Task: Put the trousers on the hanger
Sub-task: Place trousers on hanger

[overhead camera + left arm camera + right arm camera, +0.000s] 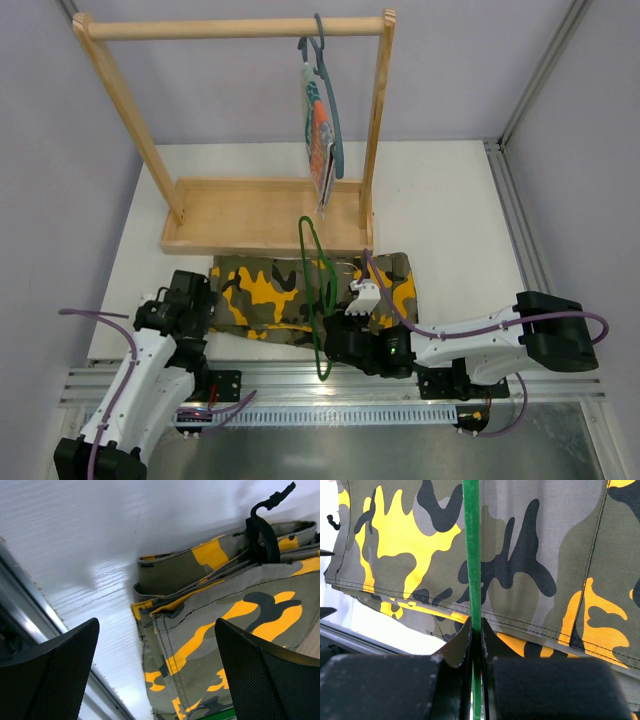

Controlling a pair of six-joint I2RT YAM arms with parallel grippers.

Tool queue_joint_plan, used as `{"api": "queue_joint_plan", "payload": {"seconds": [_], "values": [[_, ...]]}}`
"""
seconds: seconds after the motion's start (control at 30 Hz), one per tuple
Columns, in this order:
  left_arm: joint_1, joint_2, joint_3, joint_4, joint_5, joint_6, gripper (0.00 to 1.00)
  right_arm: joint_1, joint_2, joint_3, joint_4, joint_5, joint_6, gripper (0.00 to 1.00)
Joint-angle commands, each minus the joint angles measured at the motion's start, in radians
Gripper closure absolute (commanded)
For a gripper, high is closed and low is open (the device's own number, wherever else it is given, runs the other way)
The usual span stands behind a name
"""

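Observation:
The layered edges of the waistband's near corner (pixel 214 321) (pixel 149 609) are already between the wide-open fingers of the left gripper, so the left gripper needs to go down onto that corner next and close there.
The camouflage trousers (pixel 275 295) lie folded flat on the white table in front of the wooden rack. The thin green hanger (pixel 318 290) stands across them, one rounded shoulder end toward the rack. My right gripper (pixel 330 338) is shut on the hanger's middle. In the right wrist view the green wire (pixel 472 555) runs straight out from between the closed fingertips of the right gripper (pixel 476 630), over the trousers (pixel 545 555). My left gripper (pixel 195 297) is at the trousers' left end. It (pixel 157 680) stands wide open above the trousers (pixel 215 630), holding nothing.
A wooden rack (pixel 235 28) with a tray-like base (pixel 260 215) stands at the back. A grey-blue hanger (pixel 330 110) with a striped cloth hangs from its bar. An aluminium rail (pixel 330 385) runs along the table's near edge. A black strap (pixel 262 530) sticks up from the trousers' waistband.

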Motion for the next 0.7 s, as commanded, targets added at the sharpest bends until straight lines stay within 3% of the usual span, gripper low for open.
{"api": "queue_joint_plan", "payload": {"seconds": [0.0,0.37,0.67], "values": [[0.006,-0.070,-0.054,0.104,0.003,-0.077,0.04,-0.005,-0.013,0.012,0.024,0.022,-0.001,0.96],[0.004,-0.251,-0.208,0.135,-0.048,-0.149,0.15,-0.005,0.000,0.014,0.033,0.018,-0.003,0.96],[0.006,-0.182,-0.258,0.245,-0.051,-0.132,0.19,-0.006,-0.005,0.011,0.027,0.027,0.003,0.96]]}}
